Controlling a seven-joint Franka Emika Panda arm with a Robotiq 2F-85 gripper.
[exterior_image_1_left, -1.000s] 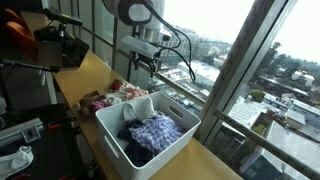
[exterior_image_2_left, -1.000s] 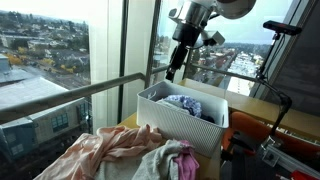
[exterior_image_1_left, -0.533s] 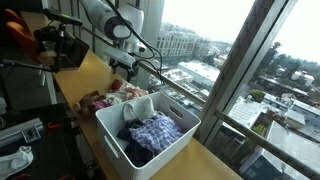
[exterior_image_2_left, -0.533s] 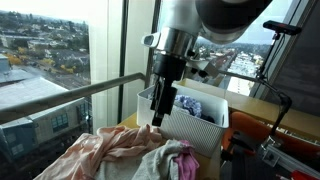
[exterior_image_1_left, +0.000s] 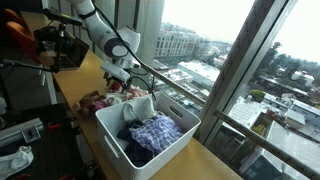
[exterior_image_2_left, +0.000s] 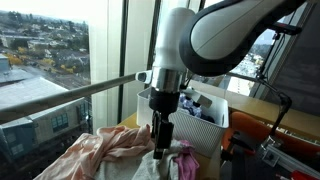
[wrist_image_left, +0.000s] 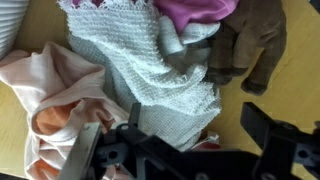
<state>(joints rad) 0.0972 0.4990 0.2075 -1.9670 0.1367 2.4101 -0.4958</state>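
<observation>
My gripper moves down onto the bunched fold of the white knitted cloth next. It lies uncovered between the peach cloth and the brown soft toy, right under my open fingers.
My gripper is open and empty, just above a pile of clothes on the wooden table. In the wrist view a white knitted cloth lies right under the fingers, with a peach cloth to one side, a magenta cloth and a brown soft toy beyond. In both exterior views the gripper hangs over the clothes pile beside the white basket, which holds blue and dark clothes.
The pile and basket sit on a wooden table along a large window with a railing. Cameras on stands and cables stand on the room side. Window panes and their frame rise behind the basket.
The arm has swung from above the basket's far side over to the clothes pile and come down low onto it. The gripper stays open.
</observation>
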